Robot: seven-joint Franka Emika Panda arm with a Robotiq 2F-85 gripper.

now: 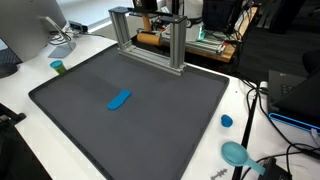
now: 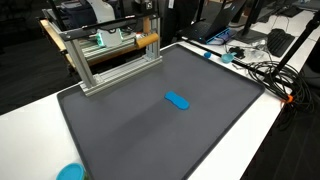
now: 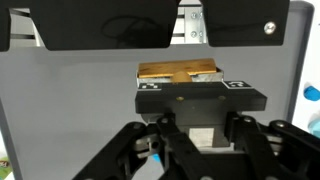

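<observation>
The wooden piece should slide next toward the top in the wrist view into the black board's open notch point(image 3: 191, 24), since the notch faces it. My gripper should then lower it and let go.
In the wrist view my gripper point(image 3: 203, 128) fills the bottom, its dark linkages closing in from both sides on the lower part of a black block point(image 3: 200, 98) that has two square markers on top. The fingertips are hidden against that block. A wooden piece point(image 3: 178, 72) lies just beyond it. In both exterior views the arm stands dim behind an aluminium frame point(image 1: 150, 42) point(image 2: 105, 60) at the far edge of the mat, where my gripper holds a wooden rod point(image 1: 150, 38) point(image 2: 146, 41). A small blue object point(image 1: 119, 100) point(image 2: 178, 100) lies alone mid-mat, far from the gripper.
A dark grey mat point(image 1: 70, 95) point(image 2: 120, 120) covers the white table. A teal cup point(image 1: 58, 67), a blue cap point(image 1: 227, 121) and a teal scoop point(image 1: 235, 153) sit off the mat. Cables point(image 1: 268, 110) trail along one side. A monitor point(image 1: 30, 30) stands at a corner.
</observation>
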